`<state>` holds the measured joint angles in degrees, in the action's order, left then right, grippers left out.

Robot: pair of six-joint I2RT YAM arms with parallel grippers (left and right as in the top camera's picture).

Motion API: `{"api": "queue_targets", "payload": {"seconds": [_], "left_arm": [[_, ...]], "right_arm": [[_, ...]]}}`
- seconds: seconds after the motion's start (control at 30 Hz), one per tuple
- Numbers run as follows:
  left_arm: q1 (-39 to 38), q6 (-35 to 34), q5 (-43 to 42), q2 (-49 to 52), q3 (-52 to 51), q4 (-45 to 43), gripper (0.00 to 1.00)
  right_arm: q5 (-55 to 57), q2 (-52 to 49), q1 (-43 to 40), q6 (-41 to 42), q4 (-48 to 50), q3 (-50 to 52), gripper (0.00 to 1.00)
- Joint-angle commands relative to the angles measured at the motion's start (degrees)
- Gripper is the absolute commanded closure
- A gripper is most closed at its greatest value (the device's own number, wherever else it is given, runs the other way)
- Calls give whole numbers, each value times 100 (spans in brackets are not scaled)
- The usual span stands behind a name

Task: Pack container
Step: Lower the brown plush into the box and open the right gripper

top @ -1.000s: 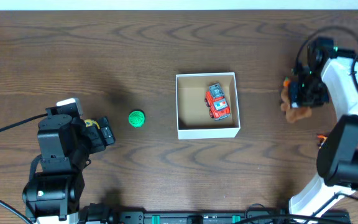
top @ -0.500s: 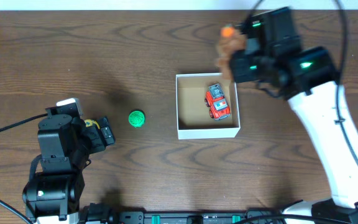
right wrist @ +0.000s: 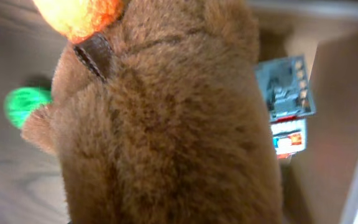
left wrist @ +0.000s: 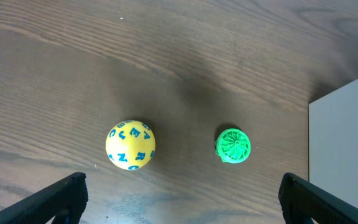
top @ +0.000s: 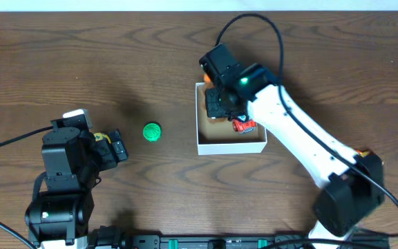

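I should lower my right gripper into the side of the box nearest the green ball and let go of the plush there, because the red toy car (top: 244, 125) leaves that part of the box's bottom bare.
The container, a white cardboard box (top: 231, 146) with a tan bottom, sits mid-table. A red toy car (top: 244, 125) lies in it; the car also shows in the right wrist view (right wrist: 283, 93). My right gripper (top: 218, 102) is over the box's far left corner, shut on a brown plush toy (right wrist: 166, 137) with an orange tip (right wrist: 79, 15); the plush hides the fingers. A green ball (top: 151, 131) lies left of the box. My left gripper (left wrist: 182, 199) is open and empty, near a yellow lettered ball (left wrist: 130, 145) and the green ball (left wrist: 232, 145).
The box's white wall (left wrist: 337, 155) shows at the right edge of the left wrist view. The right arm's white links (top: 302, 145) stretch across the table from the front right. The left arm's base (top: 61, 200) stands at the front left.
My right arm has swung from the far right edge leftward across the table with the plush toy, and is now over the box's far left corner. The left arm has not moved.
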<state>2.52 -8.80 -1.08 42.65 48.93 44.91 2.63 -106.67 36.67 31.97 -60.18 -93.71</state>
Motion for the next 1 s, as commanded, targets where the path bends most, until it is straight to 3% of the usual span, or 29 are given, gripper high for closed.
{"api": "queue_targets", "payload": {"seconds": [0.0,0.2,0.4,0.57,0.67,0.8,0.97], "left_arm": [[20,-7,26,-4,122,7,2],[20,-7,26,-4,122,7,2],[20,-7,28,-4,122,7,2],[20,-7,28,-4,122,7,2],[20,-7,26,-4,122,7,2],[20,-7,26,-4,122,7,2],[20,-7,28,-4,122,7,2]], "right_arm": [[144,-223,11,317,92,42,99],[140,-734,11,319,310,44,97],[144,-1093,9,315,640,44,88],[146,-1147,4,315,732,44,58],[146,-1147,4,315,750,42,25],[146,-1141,4,313,748,39,18],[166,-1091,4,153,717,-2,16]]}}
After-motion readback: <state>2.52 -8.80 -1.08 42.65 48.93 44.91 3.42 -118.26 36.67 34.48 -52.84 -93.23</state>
